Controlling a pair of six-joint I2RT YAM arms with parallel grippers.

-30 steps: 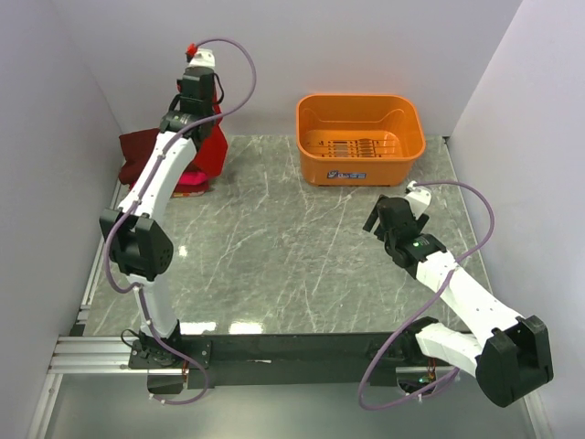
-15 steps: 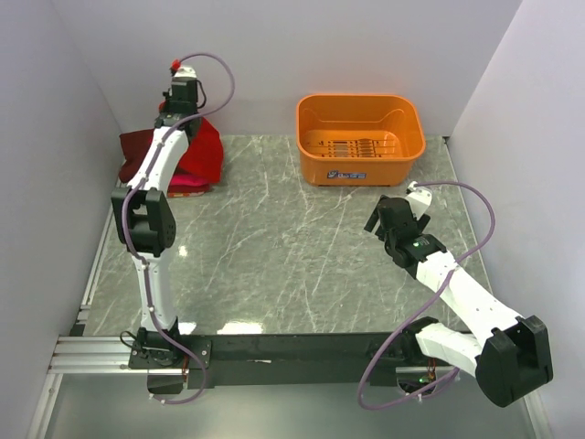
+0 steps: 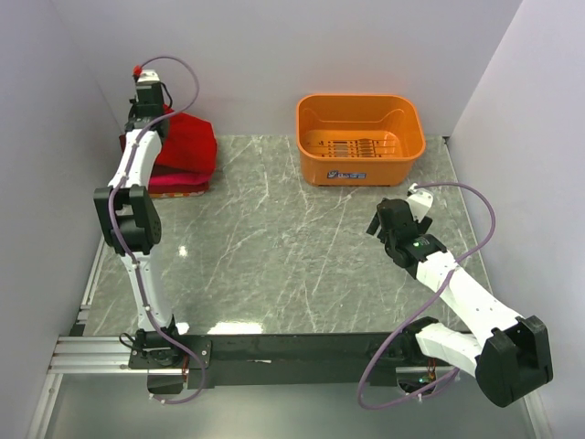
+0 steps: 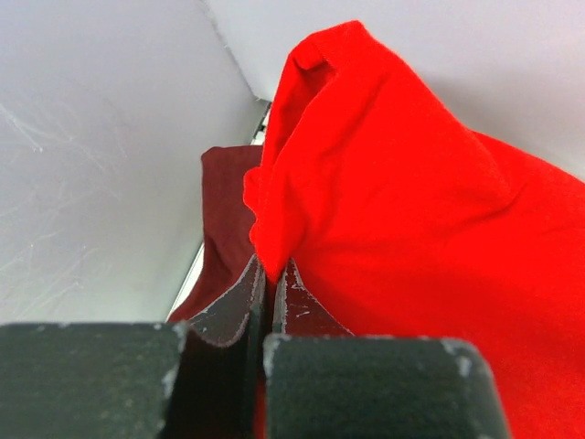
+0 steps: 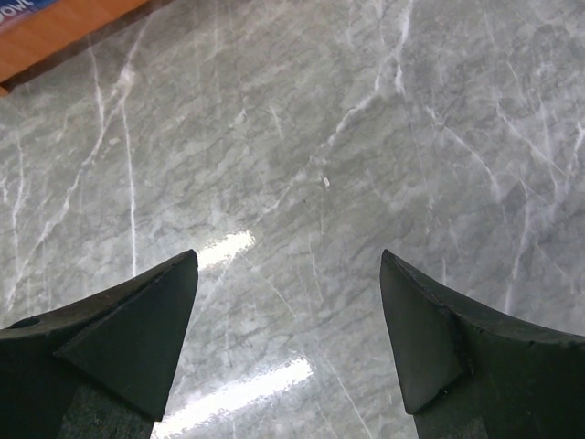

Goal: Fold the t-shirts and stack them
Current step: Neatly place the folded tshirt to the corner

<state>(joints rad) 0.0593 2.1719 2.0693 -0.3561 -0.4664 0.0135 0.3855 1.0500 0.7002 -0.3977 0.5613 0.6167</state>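
My left gripper holds the red cloth and will next move toward the rail-side, where dark maroon cloth (image 4: 227, 212) shows uncovered, and go down over the pile to let go of the red cloth.
The bright red t-shirt (image 3: 186, 142) lies over a pile at the table's far left corner, with a hot pink t-shirt (image 3: 174, 186) under it and a dark maroon t-shirt (image 4: 227, 206) behind. My left gripper (image 3: 140, 70) is high above the corner, shut on a pinch of the red t-shirt (image 4: 393, 210), which hangs from it. In the left wrist view the left gripper (image 4: 272, 267) holds the red cloth between its tips. My right gripper (image 3: 384, 219) is open and empty over bare marble at the right; in its wrist view (image 5: 288, 261) only tabletop shows between the jaws.
An orange plastic basket (image 3: 360, 139), empty, stands at the back centre-right. White walls close the left, back and right sides. A metal rail (image 3: 91, 283) runs along the table's left edge. The marble tabletop (image 3: 274, 256) spreads between the arms.
My left gripper has swung left and toward the back corner, carrying the red t-shirt's edge over the pile. The right arm has not moved.
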